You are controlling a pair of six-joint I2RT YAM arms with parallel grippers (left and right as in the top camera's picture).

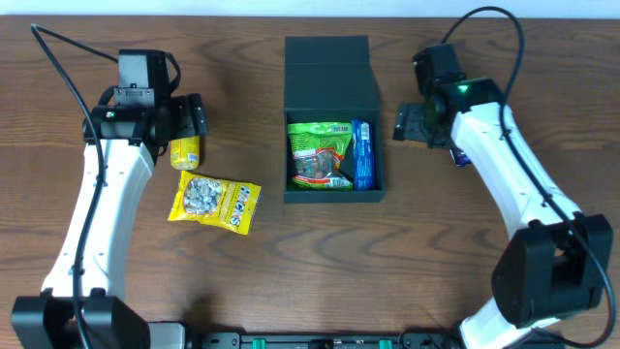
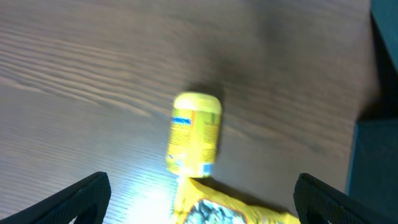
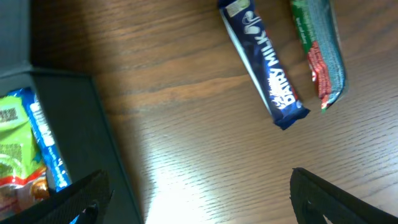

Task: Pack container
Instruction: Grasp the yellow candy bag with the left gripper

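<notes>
I should draw my left gripper back next while turning it, and lower it to close across the clear window (image 1: 201, 196) (image 2: 214, 213).
The container (image 1: 332, 189) is a dark box in the table's middle, its flap lid (image 1: 327, 60) open at the back. A green snack packet (image 1: 320, 153) and a blue packet (image 1: 361, 153) lie inside. My left gripper (image 1: 194, 120) is open and empty, above a small yellow roll (image 1: 185, 152) and a yellow packet (image 1: 215, 202) of wrapped sweets. The left wrist view shows the roll (image 2: 194, 134) ahead of the spread fingers (image 2: 202, 199) and the packet (image 2: 230, 210) between them. My right gripper (image 1: 411, 123) is open and empty just right of the container. Its fingers (image 3: 202, 196) hang over bare wood.
A blue Dairy Milk bar (image 3: 264, 62) and a green-and-red packet (image 3: 320, 50) lie on the table to the right of the container wall (image 3: 74, 124). In the overhead view the right arm mostly hides them; a blue end (image 1: 459, 155) shows.
</notes>
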